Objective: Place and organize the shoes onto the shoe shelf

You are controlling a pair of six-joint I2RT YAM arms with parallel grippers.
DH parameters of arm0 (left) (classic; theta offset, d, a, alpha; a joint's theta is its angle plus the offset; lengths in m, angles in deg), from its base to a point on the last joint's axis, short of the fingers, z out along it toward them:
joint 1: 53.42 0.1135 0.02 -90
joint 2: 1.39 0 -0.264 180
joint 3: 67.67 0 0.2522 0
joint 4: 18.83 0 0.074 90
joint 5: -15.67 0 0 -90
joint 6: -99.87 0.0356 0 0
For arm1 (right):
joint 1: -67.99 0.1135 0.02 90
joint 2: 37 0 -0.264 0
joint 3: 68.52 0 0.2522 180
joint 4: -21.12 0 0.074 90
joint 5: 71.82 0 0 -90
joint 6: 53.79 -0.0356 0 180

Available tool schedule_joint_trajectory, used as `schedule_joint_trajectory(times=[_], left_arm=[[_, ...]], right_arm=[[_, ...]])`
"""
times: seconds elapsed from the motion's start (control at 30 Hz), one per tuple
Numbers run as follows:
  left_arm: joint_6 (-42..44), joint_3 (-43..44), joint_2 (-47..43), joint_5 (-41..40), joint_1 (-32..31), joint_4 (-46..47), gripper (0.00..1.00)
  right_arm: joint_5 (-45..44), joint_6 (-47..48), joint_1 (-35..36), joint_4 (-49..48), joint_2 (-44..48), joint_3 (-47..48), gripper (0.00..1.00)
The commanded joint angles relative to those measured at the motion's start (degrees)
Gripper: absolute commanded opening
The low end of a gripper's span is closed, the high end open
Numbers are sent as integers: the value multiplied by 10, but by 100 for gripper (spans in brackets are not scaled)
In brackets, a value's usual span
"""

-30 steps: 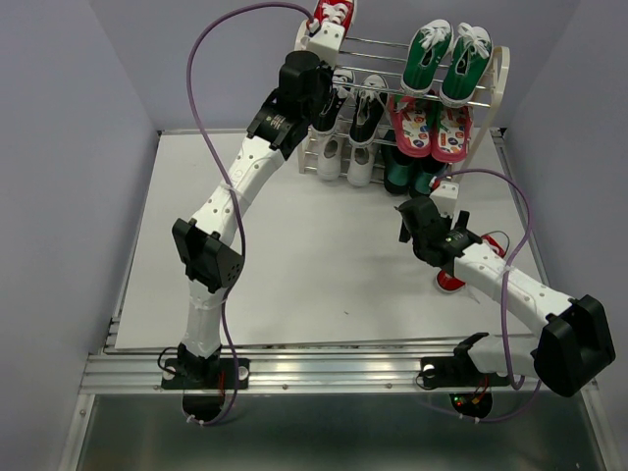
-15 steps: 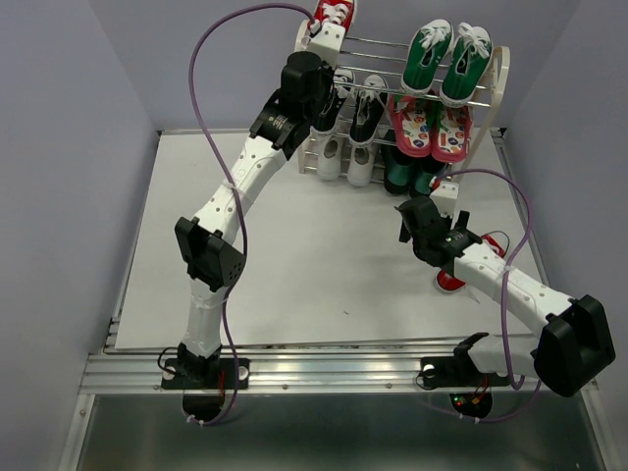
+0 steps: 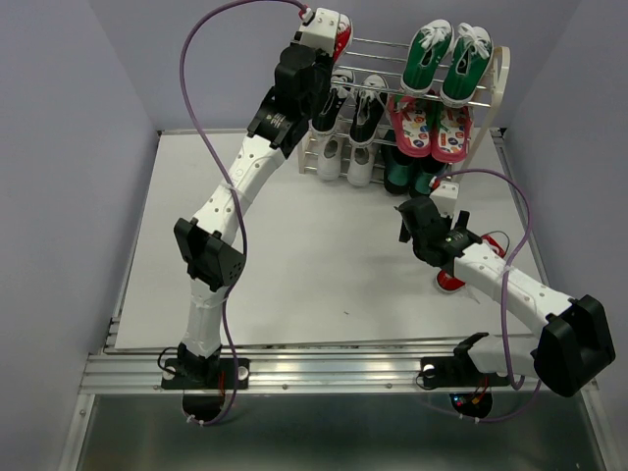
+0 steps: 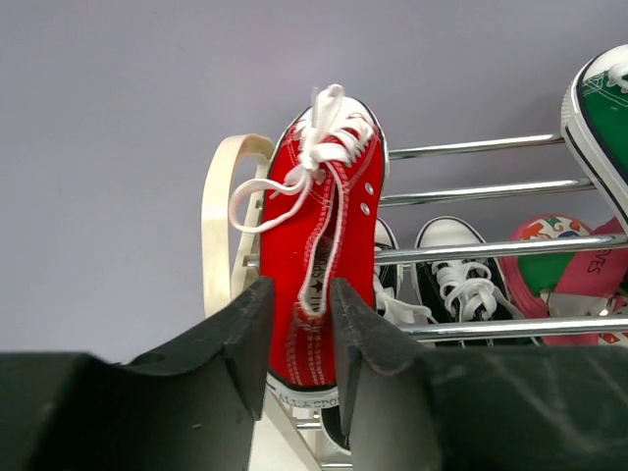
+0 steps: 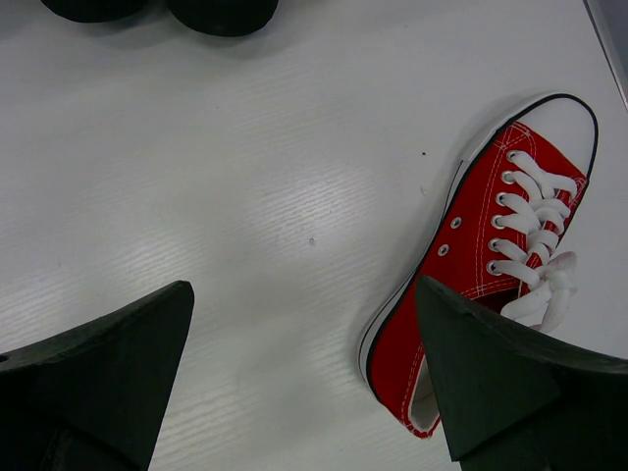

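I will next move my right gripper back and lower it onto the heel of the second red sneaker [image 3: 449, 283] [image 5: 404, 400], turning it to line up, because the sneaker lies slanted.
The shoe shelf [image 3: 500, 74] stands at the back of the table. My left gripper [image 3: 329, 31] is at the left end of its top tier, opening around the heel wall of a red sneaker [image 3: 341, 35]. In the left wrist view my gripper [image 4: 302, 324] straddles the red sneaker [image 4: 319, 245], toe pointing away, over the top rods by the cream frame [image 4: 218, 226]. My right gripper [image 3: 417, 221] is open and empty, low over the table. The second red sneaker [image 5: 481, 275] lies on the table just right of my open gripper [image 5: 304, 363]. Black sneakers [image 3: 365, 108] and white sneakers [image 3: 334, 155] sit on lower tiers.
Green sneakers [image 3: 446, 54] fill the right of the top tier. Pink patterned slippers [image 3: 432, 128] sit below them. Dark shoes [image 3: 407, 177] stand at the shelf's foot and show in the right wrist view [image 5: 157, 10]. Grey walls close in on both sides.
My left wrist has risen and tipped over the shelf's top left corner, letting go of the red sneaker, which now shows lower and to the right of the wrist. The right arm has not moved.
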Motion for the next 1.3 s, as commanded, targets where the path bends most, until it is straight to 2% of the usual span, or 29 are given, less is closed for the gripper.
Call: schedule_joint_trajectory(times=[0.0,0.1,0.17,0.2,0.27,0.33,0.57,0.77,0.9,0.97,1.0,1.07,1.1,1.2,1.27], left_arm=[[1,31,-19,-6,5,35,46],[-2,30,-19,-4,5,33,50],[-6,29,-24,3,5,28,57],[-8,28,-26,6,5,28,64],[-11,26,-32,13,4,26,90],[-19,23,-42,18,4,24,98],[-21,-7,-93,28,-15,24,99],[-21,-82,-169,6,-46,7,99],[-74,-213,-257,10,-58,2,99],[-101,-314,-318,12,-61,7,99],[-138,-393,-362,12,-61,13,99],[-168,-472,-405,18,-61,44,99],[-185,-546,-445,25,-61,48,99],[-234,-665,-510,62,-64,98,99],[-256,-707,-535,76,-65,107,99]], right_arm=[[-27,4,-3,-21,2,-7,100],[-27,4,-3,-21,3,-7,100],[-27,5,-3,-21,4,-6,100],[-25,5,-3,-20,4,-6,100],[-23,5,-3,-21,8,-4,100],[-18,5,-3,-21,14,-3,100],[9,-18,-3,-3,45,-1,100],[11,-108,-3,128,54,31,100],[21,-237,-3,235,66,39,100],[36,-283,-8,283,86,30,100],[46,-296,-8,304,94,25,100],[59,-323,-8,317,113,6,100],[67,-332,-13,321,118,-1,100],[65,-362,-13,316,124,-17,100],[56,-365,-18,299,121,-25,100]])
